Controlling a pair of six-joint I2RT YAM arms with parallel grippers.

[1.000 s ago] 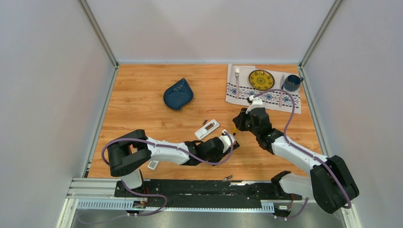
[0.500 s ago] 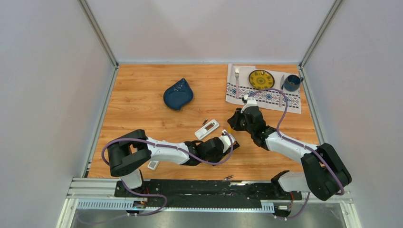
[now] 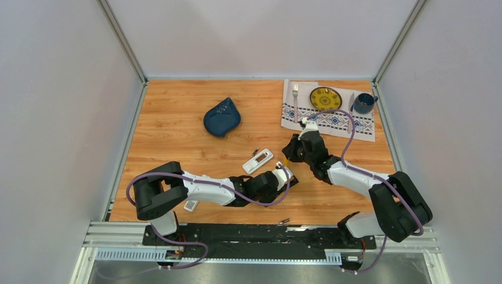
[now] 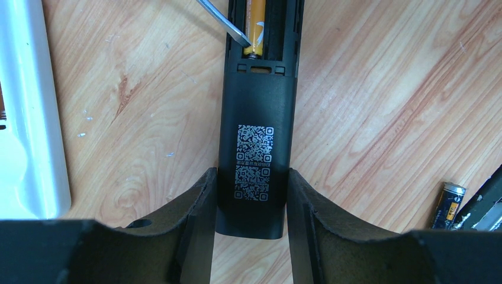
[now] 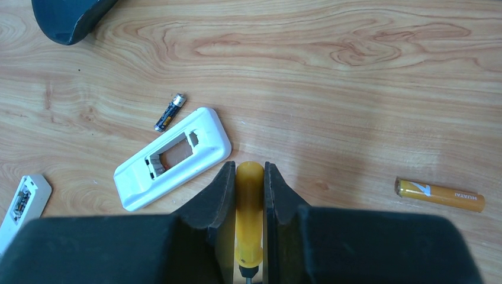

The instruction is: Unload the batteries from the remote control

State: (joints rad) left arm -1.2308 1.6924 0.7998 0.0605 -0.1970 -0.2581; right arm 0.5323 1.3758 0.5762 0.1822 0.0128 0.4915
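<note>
The bare wood past the white remote lies outward, to its left in the top view, so I should next lift my left gripper across to there, lower and release.
My left gripper [image 4: 251,177] is shut on the near end of the black remote control [image 4: 256,112], which lies on the table back side up with its battery bay open. An orange-gold battery [image 4: 256,23] sits in the bay. My right gripper [image 5: 250,171] is shut on the orange-handled screwdriver [image 5: 249,219]; its metal tip [image 4: 224,22] rests against that battery. Loose batteries lie on the wood: a dark one [image 4: 447,205] right of the black remote, an orange one [image 5: 440,196], and a dark one [image 5: 170,112]. In the top view the grippers [image 3: 284,176] [image 3: 289,155] are close together.
A white remote [image 3: 258,161] with an open empty bay lies just left of the grippers. A smaller white remote [image 3: 190,206] lies by the left arm. A blue dish [image 3: 222,117] stands at mid-left. A placemat [image 3: 308,115] with plate, fork and mug lies at the back right.
My right gripper has shifted a little left toward the black remote with the screwdriver, and its elbow has swung in. The left arm has not moved.
</note>
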